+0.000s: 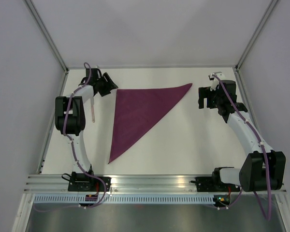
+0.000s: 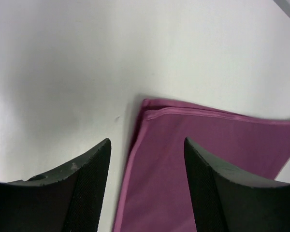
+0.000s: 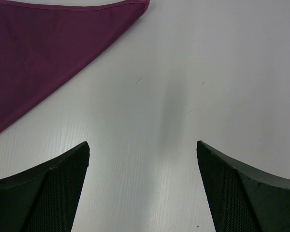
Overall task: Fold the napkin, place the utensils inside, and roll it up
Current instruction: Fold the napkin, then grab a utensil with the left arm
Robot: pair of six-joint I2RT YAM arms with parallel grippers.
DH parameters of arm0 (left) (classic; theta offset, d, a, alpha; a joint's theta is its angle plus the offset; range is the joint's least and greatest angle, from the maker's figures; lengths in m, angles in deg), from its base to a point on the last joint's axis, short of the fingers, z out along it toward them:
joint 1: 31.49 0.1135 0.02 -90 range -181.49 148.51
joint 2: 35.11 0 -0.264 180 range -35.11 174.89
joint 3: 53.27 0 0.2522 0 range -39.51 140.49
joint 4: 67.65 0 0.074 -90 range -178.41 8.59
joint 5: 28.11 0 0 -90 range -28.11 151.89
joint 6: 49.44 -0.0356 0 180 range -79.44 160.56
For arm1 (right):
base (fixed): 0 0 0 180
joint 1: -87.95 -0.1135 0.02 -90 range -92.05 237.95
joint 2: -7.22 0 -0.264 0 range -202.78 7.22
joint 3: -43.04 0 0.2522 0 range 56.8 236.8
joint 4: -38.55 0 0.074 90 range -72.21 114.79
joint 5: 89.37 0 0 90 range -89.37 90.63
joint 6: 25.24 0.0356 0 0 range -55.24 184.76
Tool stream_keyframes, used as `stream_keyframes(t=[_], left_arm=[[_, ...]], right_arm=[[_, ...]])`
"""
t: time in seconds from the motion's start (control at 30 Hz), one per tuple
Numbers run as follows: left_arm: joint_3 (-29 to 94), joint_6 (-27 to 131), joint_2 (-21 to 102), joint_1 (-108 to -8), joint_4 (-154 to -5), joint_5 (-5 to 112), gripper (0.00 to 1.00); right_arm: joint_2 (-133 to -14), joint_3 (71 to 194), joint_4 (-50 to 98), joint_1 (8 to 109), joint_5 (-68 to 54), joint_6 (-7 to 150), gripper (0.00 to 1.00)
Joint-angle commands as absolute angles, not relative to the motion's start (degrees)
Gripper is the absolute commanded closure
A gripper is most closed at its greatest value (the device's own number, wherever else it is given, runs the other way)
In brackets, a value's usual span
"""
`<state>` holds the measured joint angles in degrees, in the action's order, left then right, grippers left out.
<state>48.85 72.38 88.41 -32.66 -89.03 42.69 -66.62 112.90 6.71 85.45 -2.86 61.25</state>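
The left gripper will next move away from the napkin's corner, back and down onto the knife's pale handle beside the napkin.
The purple-maroon napkin (image 1: 135, 113) lies flat on the white table (image 1: 183, 140), folded into a triangle with its long tip toward the near edge. My left gripper (image 1: 112, 88) hovers at the napkin's far left corner. In the left wrist view the left gripper (image 2: 147, 140) is open, its fingers astride the doubled hem of the napkin (image 2: 208, 145) with nothing pinched. My right gripper (image 1: 203, 99) stands just right of the napkin's far right tip. In the right wrist view it (image 3: 142, 143) is open over bare table, the napkin (image 3: 38, 38) to the upper left. A thin pale stick shows beside the left arm.
I cannot tell what the thin pale stick beside the left arm is. Grey walls and metal frame posts (image 1: 48, 34) enclose the table. An aluminium rail (image 1: 145, 182) with both arm bases runs along the near edge.
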Motion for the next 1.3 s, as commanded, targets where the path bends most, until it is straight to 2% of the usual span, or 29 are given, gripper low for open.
stream_keyframes(t=[0.0, 0.2, 0.43, 0.73, 1.0, 1.13, 1.2, 1.23, 1.27], left_arm=[[44.7, 70.3, 78.0, -31.8, -90.2, 53.3, 0.33], [34.8, 69.6, 67.5, -31.8, -95.8, 66.8, 0.34], [30.3, 67.0, 66.5, -31.7, -103.2, 77.0, 0.38], [28.8, 64.9, 69.4, -29.8, -104.3, 79.8, 0.39], [30.2, 65.0, 74.1, -27.7, -104.4, 76.4, 0.41], [32.1, 64.1, 76.6, -27.4, -105.8, 74.9, 0.51], [33.3, 63.9, 77.9, -27.4, -106.9, 73.9, 0.60], [33.5, 63.4, 78.3, -27.3, -107.2, 73.5, 0.71], [34.0, 63.2, 79.2, -27.4, -107.7, 72.8, 0.76]], right_arm=[[-65.6, 115.5, 5.8, 85.5, -3.9, 60.8, 0.04], [-63.7, 115.3, 5.7, 85.6, -5.2, 61.1, 0.04], [-62.6, 115.2, 5.5, 85.5, -6.6, 61.2, 0.04], [-61.8, 115.1, 5.4, 85.5, -6.8, 61.0, 0.04], [-61.9, 115.1, 5.2, 85.5, -7.0, 60.8, 0.04], [-61.9, 115.1, 5.2, 85.5, -7.2, 60.8, 0.04], [-61.9, 115.1, 5.1, 85.5, -7.1, 60.7, 0.04], [-61.9, 115.1, 5.2, 85.5, -7.1, 60.8, 0.04], [-61.9, 115.1, 5.1, 85.6, -7.1, 60.7, 0.04]])
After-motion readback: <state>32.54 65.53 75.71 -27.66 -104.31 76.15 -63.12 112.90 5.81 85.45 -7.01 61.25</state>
